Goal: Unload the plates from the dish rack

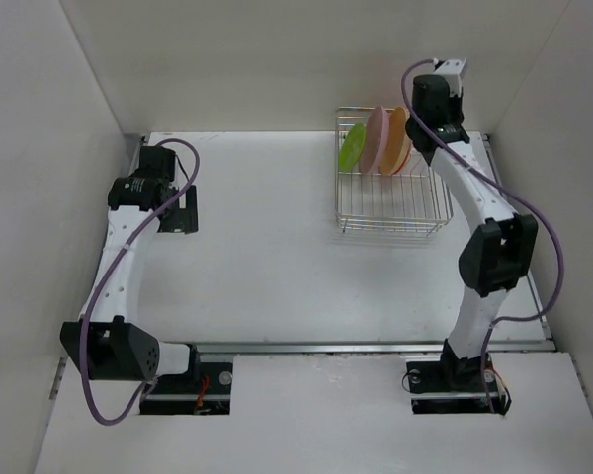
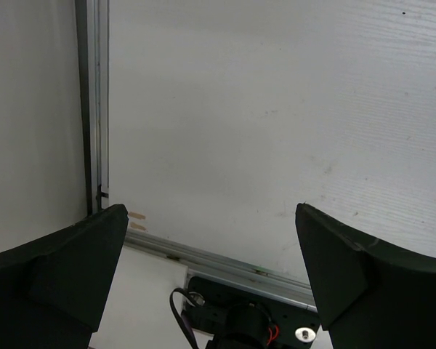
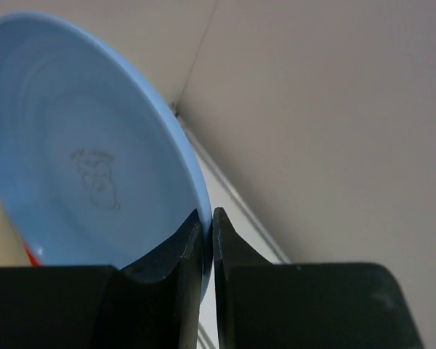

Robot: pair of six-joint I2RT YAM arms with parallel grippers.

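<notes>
The robot's right gripper should move up over the rack (image 1: 415, 212) and down onto the bare tabletop, which is to its left in the top view, to let go of the blue plate.
The silver wire dish rack (image 1: 415, 212) stands at the table's back, just right of centre. Upright in it are a lime green plate (image 1: 352, 148), a pink plate (image 1: 378, 138) and a tan-yellow plate (image 1: 399, 140). My right gripper (image 1: 427, 138) reaches down at the rack's far right end. In the right wrist view my right gripper (image 3: 208, 227) is shut on the rim of a blue plate (image 3: 80, 160), one finger on each face. A sliver of orange-red plate (image 3: 33, 254) shows behind it. My left gripper (image 1: 182, 210) hovers open over the far left of the table with nothing between its fingers (image 2: 73, 262).
White walls close in the table on the left, back and right. An aluminium rail (image 2: 232, 263) runs along the near edge, with the left arm's base (image 2: 247, 320) in front of it. The right arm's purple cable (image 1: 549, 247) loops out toward the right wall.
</notes>
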